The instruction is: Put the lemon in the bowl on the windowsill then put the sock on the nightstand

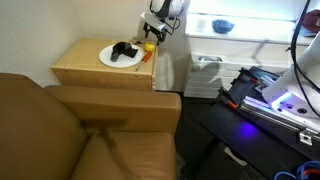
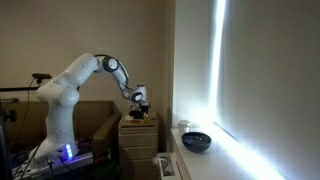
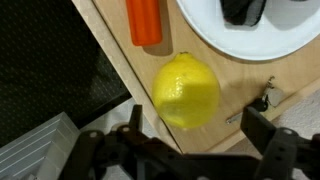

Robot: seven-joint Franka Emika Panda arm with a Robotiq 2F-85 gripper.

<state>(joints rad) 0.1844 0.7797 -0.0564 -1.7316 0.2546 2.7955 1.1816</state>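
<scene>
My gripper is open and the lemon still sits a little ahead of its fingers. It should move down and slightly toward the plate (image 1: 108,59) to close around the lemon's middle (image 1: 149,47).
A yellow lemon (image 3: 187,90) lies on the wooden nightstand (image 3: 120,60) near its edge; it also shows in an exterior view (image 1: 148,46). A black sock (image 1: 125,50) lies on a white plate (image 1: 108,59) on the nightstand; in the wrist view the sock (image 3: 243,10) shows at the top. My gripper (image 3: 198,130) is open just above the lemon, with one finger on each side and not touching it. The gripper also shows in both exterior views (image 1: 155,33) (image 2: 142,100). A dark bowl (image 2: 197,141) stands on the windowsill, also visible in an exterior view (image 1: 222,26).
An orange-red object (image 3: 143,20) lies on the nightstand beside the plate (image 3: 250,35). A small metal key-like item (image 3: 265,98) lies right of the lemon. A brown sofa (image 1: 80,130) stands in front of the nightstand. A white unit (image 1: 205,70) sits below the windowsill.
</scene>
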